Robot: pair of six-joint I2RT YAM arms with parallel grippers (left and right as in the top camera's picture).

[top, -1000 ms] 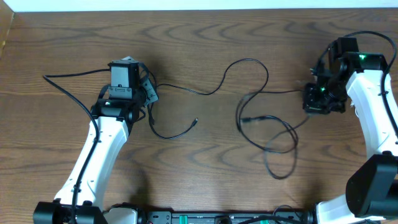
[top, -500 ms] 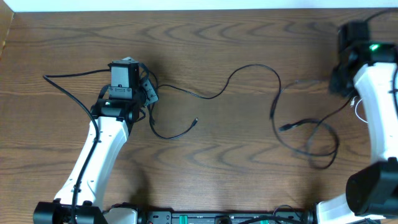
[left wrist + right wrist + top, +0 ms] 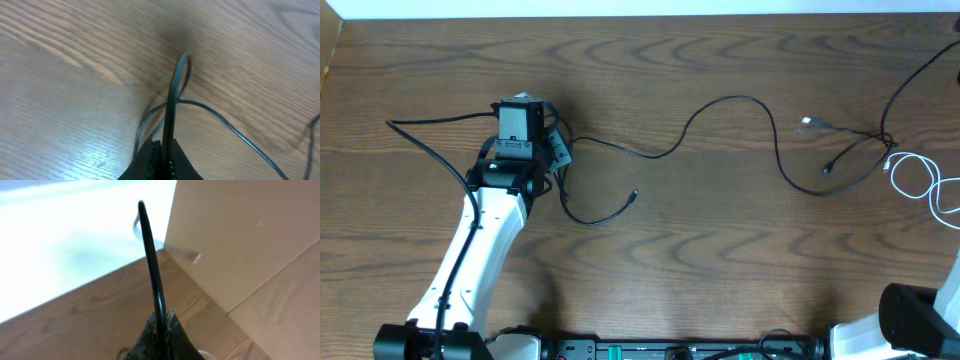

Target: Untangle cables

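Observation:
Open tabletop by the plug [image 3: 642, 214] is to the right of my left gripper in the overhead view. I will tug the cable away from its crossing, then swing over there and let go.
My left gripper [image 3: 558, 150] is shut on a black cable [image 3: 720, 102]. That cable trails right across the table, with its short end and plug [image 3: 635, 196] lying just right of the arm. In the left wrist view the cable [image 3: 172, 95] rises from between my shut fingers [image 3: 165, 160]. A second black cable [image 3: 855, 132] with small plugs crosses the first near the right edge and runs off the frame's top right. A thin white cable [image 3: 917, 178] loops at the far right. My right gripper [image 3: 161, 330] is outside the overhead view and is shut on a black cable [image 3: 150, 255].
The left arm's own thick black wire [image 3: 430, 125] arcs off to the left. In the right wrist view a cardboard wall [image 3: 250, 240] stands beyond the table's corner, with bright floor [image 3: 75, 240] past the edge. Part of the right arm's base [image 3: 920, 320] shows at the bottom right.
My right arm has swung right and out of the overhead view, dragging the black cable loops rightward and stretching them out. The white cable now shows at the right. The left arm has not moved.

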